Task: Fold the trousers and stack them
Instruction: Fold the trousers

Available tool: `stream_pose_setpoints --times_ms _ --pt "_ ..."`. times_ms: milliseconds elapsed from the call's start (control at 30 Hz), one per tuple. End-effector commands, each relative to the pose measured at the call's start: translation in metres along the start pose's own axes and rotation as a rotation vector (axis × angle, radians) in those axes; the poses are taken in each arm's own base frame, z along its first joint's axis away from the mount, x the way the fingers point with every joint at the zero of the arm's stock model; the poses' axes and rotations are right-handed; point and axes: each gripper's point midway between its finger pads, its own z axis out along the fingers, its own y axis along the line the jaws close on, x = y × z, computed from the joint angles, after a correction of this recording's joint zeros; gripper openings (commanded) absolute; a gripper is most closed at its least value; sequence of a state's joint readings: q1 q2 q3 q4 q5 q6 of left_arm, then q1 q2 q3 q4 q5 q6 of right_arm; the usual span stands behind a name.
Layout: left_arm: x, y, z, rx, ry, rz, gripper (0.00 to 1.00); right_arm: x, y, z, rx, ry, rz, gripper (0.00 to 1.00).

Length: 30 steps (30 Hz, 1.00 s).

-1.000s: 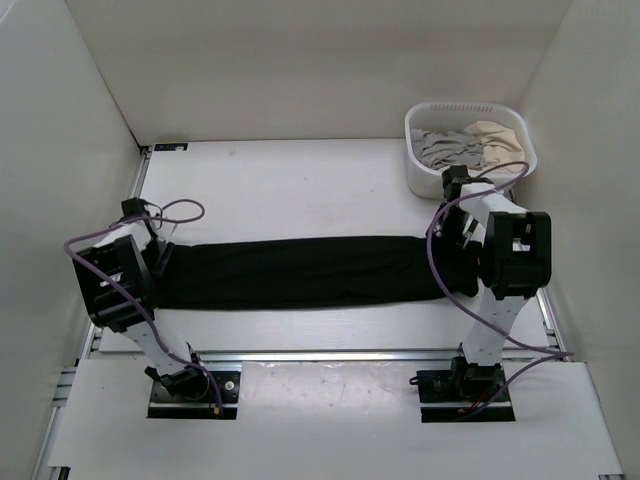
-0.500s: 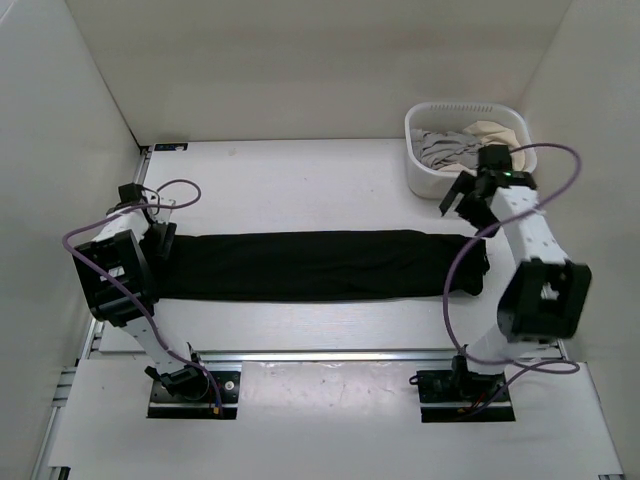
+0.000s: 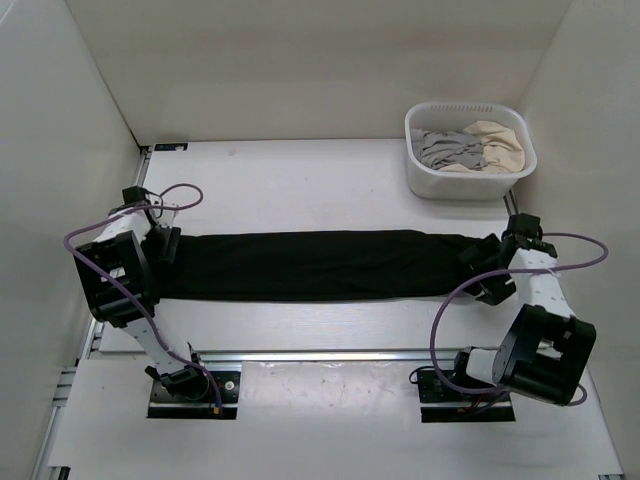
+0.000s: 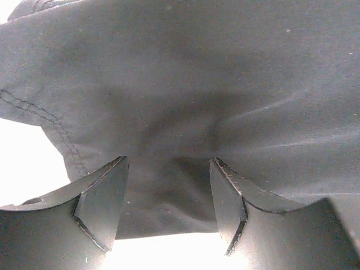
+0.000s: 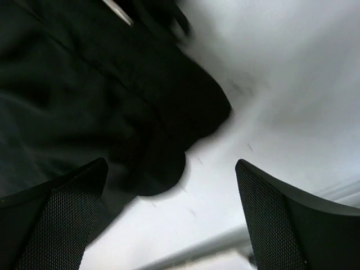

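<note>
The robot's right gripper has mostly bare table in its gap, so it needs to slide outward next, until its fingers are on both sides of the trousers' rounded edge [image 5: 188, 109], which is just ahead of the gap in the wrist view.
The black trousers [image 3: 320, 264] lie stretched in a long flat band across the table, left to right. My left gripper [image 3: 164, 244] sits at their left end. In the left wrist view its fingers [image 4: 104, 199] stand apart with a seamed edge of the trousers [image 4: 185, 101] lying between them, so the left gripper [image 4: 169, 163] is open. My right gripper [image 3: 482, 272] is low at the band's right end. In the right wrist view the right gripper [image 5: 171, 166] is wide open over bare table, with a rounded edge of the trousers [image 5: 140, 129] beside its left finger.
A white basket [image 3: 415, 172] stands at the back right, holding a grey garment [image 3: 445, 150] and a beige garment [image 3: 500, 146]. White walls close in the table on three sides. A metal rail [image 3: 320, 353] runs along the near edge by the arm bases.
My right arm swung up toward the basket, then moved to the trousers' right end, and its jaws opened wide. The left gripper barely moved and opened slightly.
</note>
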State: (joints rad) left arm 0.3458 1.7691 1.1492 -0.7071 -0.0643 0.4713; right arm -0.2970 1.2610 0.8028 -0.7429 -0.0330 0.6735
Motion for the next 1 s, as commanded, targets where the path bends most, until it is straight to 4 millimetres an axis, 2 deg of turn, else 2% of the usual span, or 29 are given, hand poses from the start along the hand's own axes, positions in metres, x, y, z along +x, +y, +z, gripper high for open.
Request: stream_pose_setpoints --times_ms 0,100,167,267,333,433,500,533,600,633,667,700,833,900,933,967 --pt "-0.008 -0.004 -0.016 0.009 -0.056 0.001 0.71 -0.055 0.038 0.008 -0.134 -0.172 -0.036 0.99" --pt "-0.006 -0.005 -0.016 0.012 -0.048 0.01 0.71 -0.065 0.038 0.028 -0.111 -0.181 -0.055 0.99" --pt "-0.006 -0.005 -0.016 0.012 -0.048 0.01 0.72 -0.065 0.025 0.048 -0.047 -0.147 -0.038 0.99" --pt "-0.006 -0.005 -0.016 0.012 -0.048 0.01 0.72 -0.072 0.028 0.068 -0.025 -0.118 -0.035 0.99" --pt "-0.008 -0.007 -0.016 0.015 -0.05 0.019 0.72 -0.072 0.028 0.08 -0.014 -0.088 -0.024 0.99" --pt "-0.007 -0.007 -0.022 0.011 -0.057 0.019 0.72 -0.073 0.031 0.086 -0.014 -0.07 -0.023 0.95" --pt "-0.007 -0.007 -0.025 0.011 -0.058 0.019 0.72 -0.073 0.031 0.086 -0.014 -0.07 -0.023 0.71" --pt "-0.007 -0.007 -0.025 0.011 -0.058 0.019 0.72 -0.071 0.026 0.088 0.002 -0.071 -0.031 0.5" --pt "-0.006 -0.007 -0.028 0.01 -0.06 0.019 0.72 -0.073 0.024 0.088 0.011 -0.077 -0.046 0.3" --pt "-0.006 -0.007 -0.028 0.01 -0.059 0.019 0.72 -0.072 0.021 0.085 0.025 -0.077 -0.06 0.19" --pt "-0.006 -0.012 -0.032 0.023 -0.063 0.028 0.72 -0.07 0.014 0.085 0.059 -0.075 -0.068 0.04" --pt "-0.005 -0.015 -0.032 0.035 -0.059 0.028 0.73 -0.075 0.015 0.079 0.059 -0.097 -0.081 0.0" --pt "-0.014 -0.029 -0.051 0.111 -0.101 0.031 0.74 -0.106 0.015 0.038 0.114 -0.225 -0.161 0.0" --pt "-0.019 -0.03 -0.064 0.128 -0.114 0.031 0.76 -0.115 0.007 0.009 0.181 -0.267 -0.176 0.0" --pt "-0.015 -0.035 -0.067 0.153 -0.096 0.031 0.76 -0.132 0.014 -0.012 0.19 -0.324 -0.183 0.0" --pt "-0.013 -0.035 -0.07 0.153 -0.095 0.022 0.76 -0.141 0.007 -0.028 0.248 -0.37 -0.187 0.0"
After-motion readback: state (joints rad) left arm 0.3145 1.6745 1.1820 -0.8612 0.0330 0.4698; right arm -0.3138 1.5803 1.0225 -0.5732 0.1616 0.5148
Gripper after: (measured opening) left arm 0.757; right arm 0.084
